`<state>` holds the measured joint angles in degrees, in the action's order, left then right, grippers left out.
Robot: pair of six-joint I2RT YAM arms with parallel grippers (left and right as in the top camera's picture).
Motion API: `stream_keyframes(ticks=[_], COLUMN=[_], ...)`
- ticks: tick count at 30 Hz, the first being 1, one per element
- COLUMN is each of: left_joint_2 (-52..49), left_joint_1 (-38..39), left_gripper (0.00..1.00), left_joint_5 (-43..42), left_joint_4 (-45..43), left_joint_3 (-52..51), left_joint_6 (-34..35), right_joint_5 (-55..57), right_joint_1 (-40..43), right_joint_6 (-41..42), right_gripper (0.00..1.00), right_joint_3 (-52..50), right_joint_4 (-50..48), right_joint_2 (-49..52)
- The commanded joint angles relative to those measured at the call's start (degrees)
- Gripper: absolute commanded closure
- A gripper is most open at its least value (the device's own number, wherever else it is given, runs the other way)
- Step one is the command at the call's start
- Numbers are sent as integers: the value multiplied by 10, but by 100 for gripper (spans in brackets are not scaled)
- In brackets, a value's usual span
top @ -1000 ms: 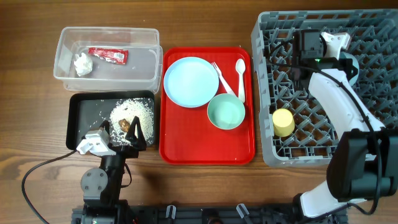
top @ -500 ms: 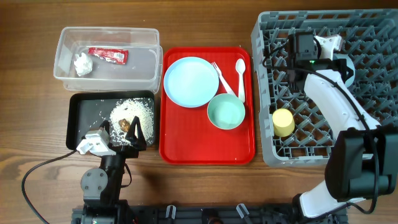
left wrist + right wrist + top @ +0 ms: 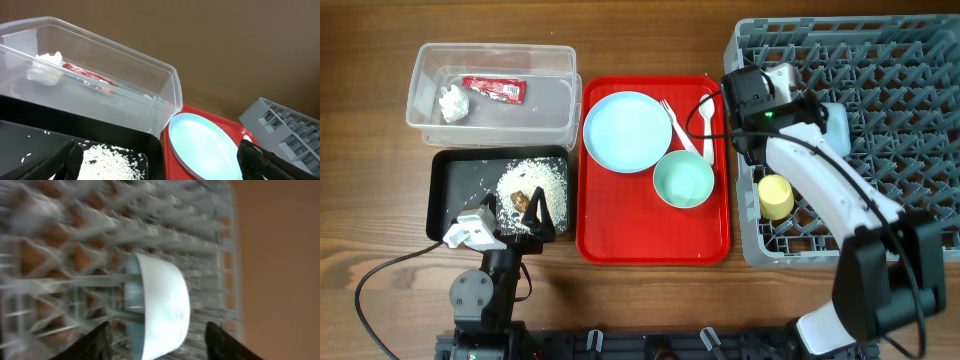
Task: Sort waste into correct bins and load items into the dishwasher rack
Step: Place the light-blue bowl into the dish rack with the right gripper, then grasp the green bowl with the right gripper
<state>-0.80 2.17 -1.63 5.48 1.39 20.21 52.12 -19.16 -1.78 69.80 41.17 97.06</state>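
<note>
The mint green bowl is still out of the rack, so my right gripper will next cross over to the left in the overhead view to the bowl and go down onto its rack-side rim (image 3: 711,178).
The small pale blue bowl (image 3: 832,126) (image 3: 162,310) stands on its side among the pegs of the grey dishwasher rack (image 3: 910,80) (image 3: 75,255). My right gripper (image 3: 790,108) (image 3: 157,327) is open just left of it, and the bowl sits beyond the fingertips, untouched. A yellow cup (image 3: 776,197) rests in the rack's near left part. My left gripper (image 3: 510,215) (image 3: 160,162) hangs wide open over the near edge of the black tray (image 3: 450,190) (image 3: 60,135), which holds rice (image 3: 535,178) (image 3: 112,160) and a brown chunk (image 3: 523,198). The clear tub (image 3: 420,75) (image 3: 150,85) holds a red wrapper (image 3: 492,88) (image 3: 90,79) and white tissue (image 3: 452,102) (image 3: 47,62).
The red serving tray (image 3: 610,240) lies between the bins and the rack. It carries the pale blue plate (image 3: 627,131) (image 3: 205,147), the mint green bowl (image 3: 683,181), a white fork (image 3: 672,122) and a white spoon (image 3: 707,125). My right arm crosses the rack's front.
My right gripper opened and let go of the small blue bowl, then drew back leftward across the rack. The bowl stays among the pegs. The left arm has not moved.
</note>
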Motion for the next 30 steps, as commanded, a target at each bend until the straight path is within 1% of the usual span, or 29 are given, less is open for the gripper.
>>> stream_keyframes(ticks=[1,2,3,4,5,6,8,9,11,13,14,16,17,18,20,23,24,25,26,27,28,30], left_joint_2=[5,5,5,5,5,5,5,5,5,5,5,5,5,5,5,5,5,5,5,5,5,5], left_joint_1=[-3,-3,-3,-3,-3,-3,-3,-3,-3,-3,-3,-3,-3,-3,-3,-3,-3,-3,-3,-3,-3,-3], left_gripper=[0,0,0,0,0,0,0,0,0,0,0,0,0,0,0,0,0,0,0,0,0,0], left_joint_5=[-5,-5,-5,-5,-5,-5,-5,-5,-5,-5,-5,-5,-5,-5,-5,-5,-5,-5,-5,-5,-5,-5], left_joint_4=[-3,-3,-3,-3,-3,-3,-3,-3,-3,-3,-3,-3,-3,-3,-3,-3,-3,-3,-3,-3,-3,-3], left_joint_3=[-5,-5,-5,-5,-5,-5,-5,-5,-5,-5,-5,-5,-5,-5,-5,-5,-5,-5,-5,-5,-5,-5], left_joint_6=[-3,-3,-3,-3,-3,-3,-3,-3,-3,-3,-3,-3,-3,-3,-3,-3,-3,-3,-3,-3,-3,-3], right_joint_5=[-260,-335,-396,-472,-566,-630,-707,-720,-682,-640,-615,-546,-501,-477,-478,-464,-465,-472,-479,-482,-482,-455], right_joint_1=[-20,-21,-22,-22,-22,-23,-24,-35,-47,-60,-65,-68,-67,-66,-66,-66,-66,-66,-67,-66,-66,-66], right_joint_6=[5,7,24,60,87,100,114,124,157,170,169,172,174,168,152,153,153,154,155,155,155,158], right_gripper=[38,39,43,45,50,51,53,55,54,53,50,48,44,44,44,50,63,74,82,87,95,96], right_joint_3=[41,45,49,50,50,50,49,47,47,47,47,47,47,47,47,47,47,47,47,47,47,47], right_joint_4=[24,33,42,54,70,84,108,122,135,133,128,124,123,117,108,94,94,95,97,97,99,112], right_joint_2=[-67,-73,-75,-74,-72,-71,-71,-69,-63,-51,-44,-29,-14,10,59,114,124,133,138,141,141,133])
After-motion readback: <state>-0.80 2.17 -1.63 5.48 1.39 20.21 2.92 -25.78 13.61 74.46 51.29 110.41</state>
